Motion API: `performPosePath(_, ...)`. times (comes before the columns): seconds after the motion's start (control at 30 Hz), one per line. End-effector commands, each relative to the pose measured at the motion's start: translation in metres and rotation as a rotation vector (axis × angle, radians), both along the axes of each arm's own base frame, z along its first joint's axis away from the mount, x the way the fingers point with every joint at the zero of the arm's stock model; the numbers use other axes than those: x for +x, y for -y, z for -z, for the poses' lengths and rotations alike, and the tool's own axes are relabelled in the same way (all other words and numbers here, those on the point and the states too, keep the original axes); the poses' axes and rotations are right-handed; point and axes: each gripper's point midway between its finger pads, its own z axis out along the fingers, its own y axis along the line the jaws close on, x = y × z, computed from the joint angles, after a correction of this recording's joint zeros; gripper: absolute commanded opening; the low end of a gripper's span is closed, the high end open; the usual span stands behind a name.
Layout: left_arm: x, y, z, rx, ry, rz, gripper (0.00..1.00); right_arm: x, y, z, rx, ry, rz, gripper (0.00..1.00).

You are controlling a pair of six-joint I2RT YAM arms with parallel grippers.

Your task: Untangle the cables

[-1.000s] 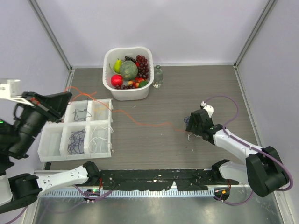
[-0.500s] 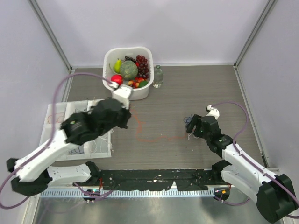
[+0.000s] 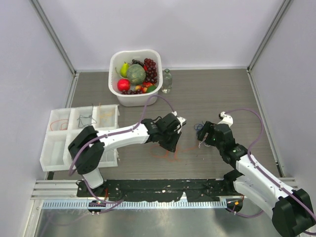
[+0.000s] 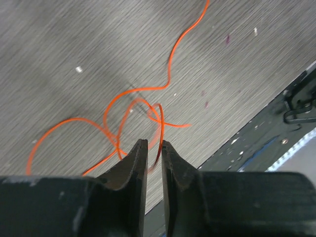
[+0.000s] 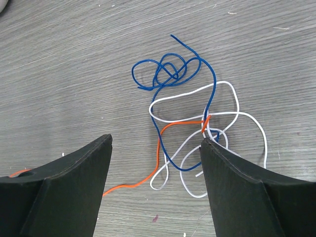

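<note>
My left gripper opens and lowers to the orange cable's loops toward the tangle next, since one part of that cable passes only loosely between its fingers.
A small tangle of cables (image 3: 199, 129) lies on the table right of centre. In the right wrist view it shows as a blue cable (image 5: 170, 74), a white cable (image 5: 232, 94) and an orange cable (image 5: 165, 129) crossing one another. My right gripper (image 5: 155, 140) hovers just over it, jaws wide open and empty. The orange cable (image 3: 165, 150) runs left from the tangle into loose loops (image 4: 133, 106) on the wood. My left gripper (image 4: 154, 144) hangs over those loops with its jaws a narrow slit apart. One orange strand passes loosely through the gap.
A white basket (image 3: 134, 99) of fruit and a small clear bottle (image 3: 167, 80) stand at the back. A white compartment tray (image 3: 55, 148) holding sorted cables sits at the left. A black rail (image 3: 163, 187) runs along the near table edge, close below the left gripper.
My left arm has swung from over the tray to the table's middle, bringing the orange cable into loops there, and its jaws have parted slightly. The right gripper opened wider and hardly moved.
</note>
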Motion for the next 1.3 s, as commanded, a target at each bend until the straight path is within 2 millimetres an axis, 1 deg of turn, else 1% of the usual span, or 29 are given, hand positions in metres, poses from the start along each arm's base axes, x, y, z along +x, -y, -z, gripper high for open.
performPosePath(0.0, 0.007, 0.051, -0.022, -0.175, 0.007, 0.045, 0.24, 0.005, -0.001, -0.011, 0.015, 0.055, 0.002, 0.77)
performPosePath(0.03, 0.011, 0.05, -0.016, -0.154, 0.018, 0.04, 0.27, 0.005, -0.001, -0.012, 0.017, 0.057, 0.001, 0.77)
performPosePath(0.1, 0.021, 0.049, -0.011, -0.109, 0.05, 0.021, 0.38, 0.005, -0.001, -0.013, 0.02, 0.061, 0.002, 0.77)
performPosePath(0.13, 0.022, 0.045, -0.005, -0.073, 0.051, 0.018, 0.44, 0.005, -0.001, -0.012, 0.02, 0.059, 0.002, 0.77)
performPosePath(0.17, 0.024, 0.044, -0.003, -0.055, 0.059, 0.014, 0.5, 0.005, -0.002, -0.012, 0.022, 0.06, -0.003, 0.76)
performPosePath(0.27, 0.024, 0.042, -0.002, -0.027, 0.1, 0.019, 0.65, 0.005, -0.002, -0.013, 0.023, 0.064, -0.005, 0.76)
performPosePath(0.33, 0.02, 0.041, -0.002, -0.014, 0.119, 0.045, 0.72, 0.005, -0.002, -0.013, 0.022, 0.063, -0.007, 0.76)
performPosePath(0.37, 0.019, 0.038, -0.001, -0.007, 0.124, 0.053, 0.75, 0.005, -0.002, -0.012, 0.023, 0.063, -0.005, 0.76)
performPosePath(0.43, 0.019, 0.033, -0.001, 0.005, 0.14, 0.064, 0.77, 0.005, -0.003, -0.013, 0.026, 0.065, -0.009, 0.76)
performPosePath(0.47, 0.019, 0.031, -0.005, 0.003, 0.156, 0.073, 0.79, 0.005, -0.003, -0.013, 0.023, 0.064, -0.01, 0.76)
performPosePath(0.57, 0.02, 0.024, -0.01, 0.005, 0.198, 0.125, 0.99, 0.005, -0.003, -0.013, 0.026, 0.064, -0.012, 0.76)
performPosePath(0.63, 0.019, 0.023, -0.01, -0.008, 0.179, 0.17, 1.0, 0.005, -0.003, -0.014, 0.027, 0.067, -0.013, 0.76)
performPosePath(0.67, 0.022, 0.023, -0.01, -0.016, 0.167, 0.176, 1.0, 0.005, -0.004, -0.013, 0.026, 0.066, -0.014, 0.76)
performPosePath(0.83, 0.033, 0.026, 0.003, -0.038, 0.076, 0.176, 1.0, 0.004, -0.004, -0.012, 0.028, 0.063, -0.018, 0.76)
performPosePath(0.87, 0.033, 0.028, 0.006, -0.036, 0.066, 0.183, 1.0, 0.004, -0.005, -0.013, 0.03, 0.067, -0.019, 0.75)
performPosePath(0.93, 0.027, 0.037, 0.012, -0.063, 0.027, 0.207, 1.0, 0.004, -0.004, -0.013, 0.03, 0.067, -0.019, 0.75)
performPosePath(0.97, 0.026, 0.044, 0.01, -0.093, 0.02, 0.217, 0.99, 0.004, -0.004, -0.013, 0.028, 0.068, -0.021, 0.75)
performPosePath(1.0, 0.023, 0.047, 0.015, -0.102, 0.002, 0.22, 0.98, 0.004, -0.005, -0.013, 0.031, 0.068, -0.021, 0.75)
performPosePath(1.07, 0.021, 0.052, 0.021, -0.118, -0.017, 0.214, 0.92, 0.004, -0.005, -0.014, 0.032, 0.069, -0.024, 0.75)
performPosePath(1.13, 0.017, 0.056, 0.028, -0.115, -0.036, 0.209, 0.82, 0.004, -0.006, -0.013, 0.033, 0.067, -0.027, 0.75)
performPosePath(1.17, 0.015, 0.057, 0.031, -0.109, -0.043, 0.21, 0.75, 0.004, -0.006, -0.013, 0.032, 0.067, -0.03, 0.75)
performPosePath(1.2, 0.012, 0.057, 0.034, -0.102, -0.047, 0.209, 0.65, 0.004, -0.007, -0.012, 0.032, 0.062, -0.03, 0.75)
performPosePath(1.27, 0.011, 0.055, 0.035, -0.092, -0.038, 0.202, 0.5, 0.005, -0.007, -0.011, 0.027, 0.059, -0.03, 0.75)
